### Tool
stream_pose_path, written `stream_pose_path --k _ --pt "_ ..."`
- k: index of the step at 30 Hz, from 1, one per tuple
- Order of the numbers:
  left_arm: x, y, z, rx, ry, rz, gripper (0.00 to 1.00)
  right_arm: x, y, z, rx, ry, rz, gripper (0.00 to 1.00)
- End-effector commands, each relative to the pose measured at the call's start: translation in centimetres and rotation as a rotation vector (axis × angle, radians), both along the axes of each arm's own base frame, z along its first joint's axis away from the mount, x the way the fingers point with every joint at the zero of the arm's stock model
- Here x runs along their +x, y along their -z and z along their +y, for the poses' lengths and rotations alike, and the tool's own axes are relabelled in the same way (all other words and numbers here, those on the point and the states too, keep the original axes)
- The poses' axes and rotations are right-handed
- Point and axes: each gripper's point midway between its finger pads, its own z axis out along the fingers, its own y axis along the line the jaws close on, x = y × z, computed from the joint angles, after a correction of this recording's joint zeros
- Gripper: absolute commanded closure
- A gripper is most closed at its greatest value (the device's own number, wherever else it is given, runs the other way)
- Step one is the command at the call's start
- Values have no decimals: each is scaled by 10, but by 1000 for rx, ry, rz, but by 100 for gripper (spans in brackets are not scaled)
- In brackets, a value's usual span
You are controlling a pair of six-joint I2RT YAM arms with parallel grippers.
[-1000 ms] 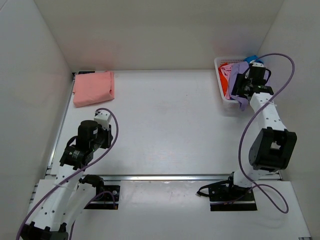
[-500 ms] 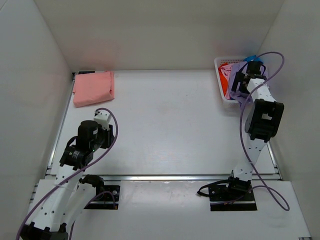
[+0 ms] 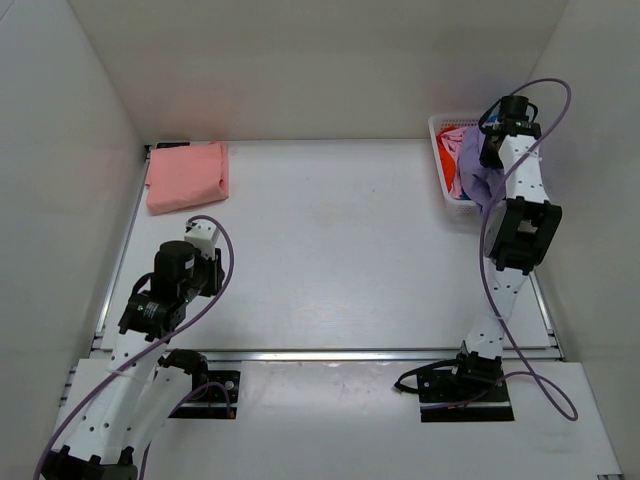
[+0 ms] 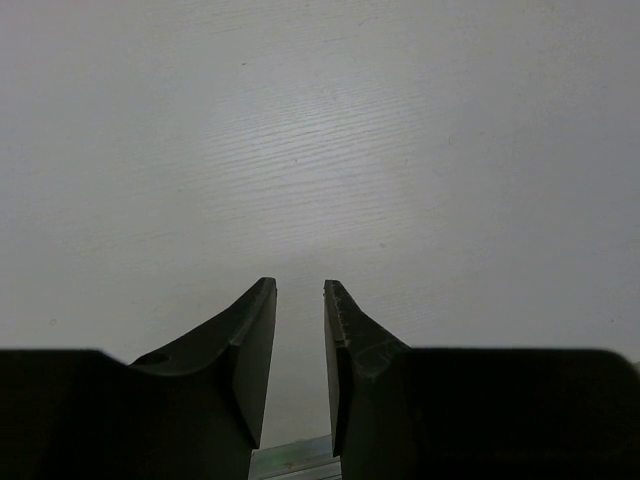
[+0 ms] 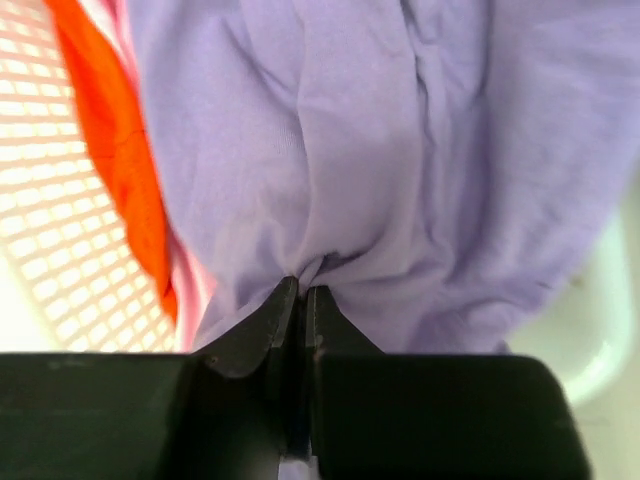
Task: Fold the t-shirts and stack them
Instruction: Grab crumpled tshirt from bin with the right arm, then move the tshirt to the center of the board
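The right gripper lifts the lavender-purple t-shirt (image 5: 400, 150) from the basket (image 3: 441, 170) next, then will drop it from above onto the table's middle, since that part of the table lies bare.
A lavender-purple t-shirt (image 5: 400, 150) hangs bunched over the white lattice basket (image 3: 441, 170) at the back right. My right gripper (image 5: 302, 290) is shut on a pinched fold of it. The same shirt (image 3: 472, 165) drapes over the basket's right side in the top view. An orange-red t-shirt (image 5: 110, 130) and a pink one (image 5: 195, 290) lie beneath it in the basket. A folded salmon-pink t-shirt (image 3: 187, 176) rests at the back left of the table. My left gripper (image 4: 300, 290) hovers over bare table at the front left, jaws slightly parted, holding nothing.
White walls (image 3: 80, 130) close in the table (image 3: 330, 240) on the left, back and right. The basket stands tight against the right wall. A metal rail (image 3: 330, 353) runs along the table's near edge.
My right arm has reached further back over the basket, and its gripper has closed onto the lavender-purple t-shirt. The left arm has barely moved.
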Motion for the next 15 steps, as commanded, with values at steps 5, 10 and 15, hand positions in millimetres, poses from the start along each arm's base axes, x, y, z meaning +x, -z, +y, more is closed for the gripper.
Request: stream_pose_path --k 5,10,15 --pt "0 -3 3 3 -14 -16 73 -23 -164 32 -69 -38 -320 100" --pt "-2 -6 -1 -10 9 -24 76 -80 -289 70 -91 -113 -735 100" --pt "-2 -9 -2 -10 12 -38 72 -164 -380 116 -104 -232 -961 100"
